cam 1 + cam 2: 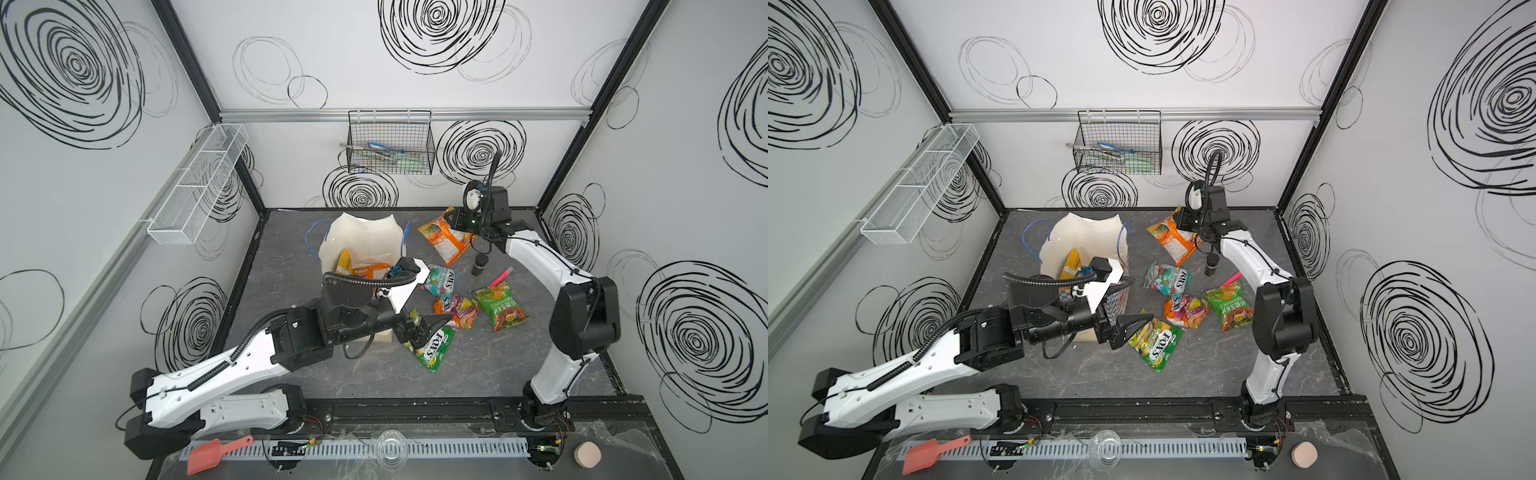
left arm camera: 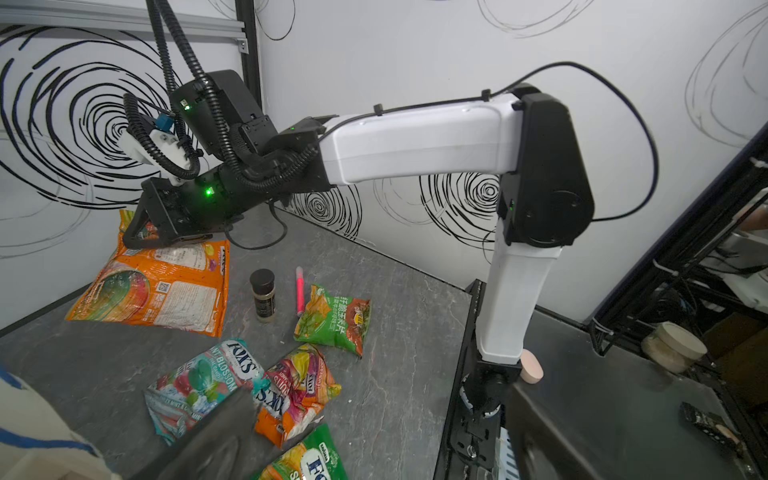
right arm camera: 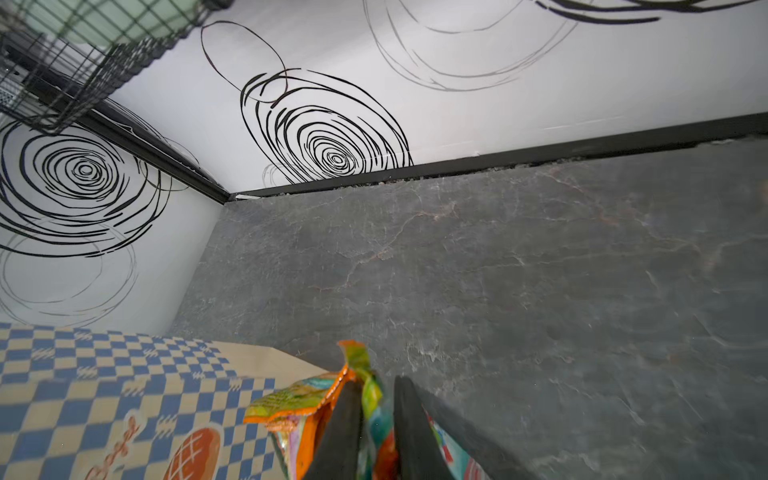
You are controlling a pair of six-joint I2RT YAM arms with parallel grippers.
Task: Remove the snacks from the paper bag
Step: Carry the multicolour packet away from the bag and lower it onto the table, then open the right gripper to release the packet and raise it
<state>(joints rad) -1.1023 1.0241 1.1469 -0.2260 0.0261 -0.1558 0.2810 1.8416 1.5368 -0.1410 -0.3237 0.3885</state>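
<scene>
Bare tabletop beside the paper bag lies below, so next I will lower my right gripper toward the bag and release the large orange packet's top edge there.
The paper bag stands open at the back left of the table, its checkered side showing in the right wrist view. A yellow packet and an orange one lie inside it. Out on the table lie several snacks: a teal packet, a pink-orange one, a green chips packet and a green FOX'S packet. My left gripper hangs open just over that green FOX'S packet. My right gripper is shut on the top edge of a large orange packet, which slopes down to the table.
A small dark jar and a pink marker sit between the packets and the right arm. A black wire basket hangs on the back wall, a white mesh rack on the left wall. A red scoop lies by the front rail.
</scene>
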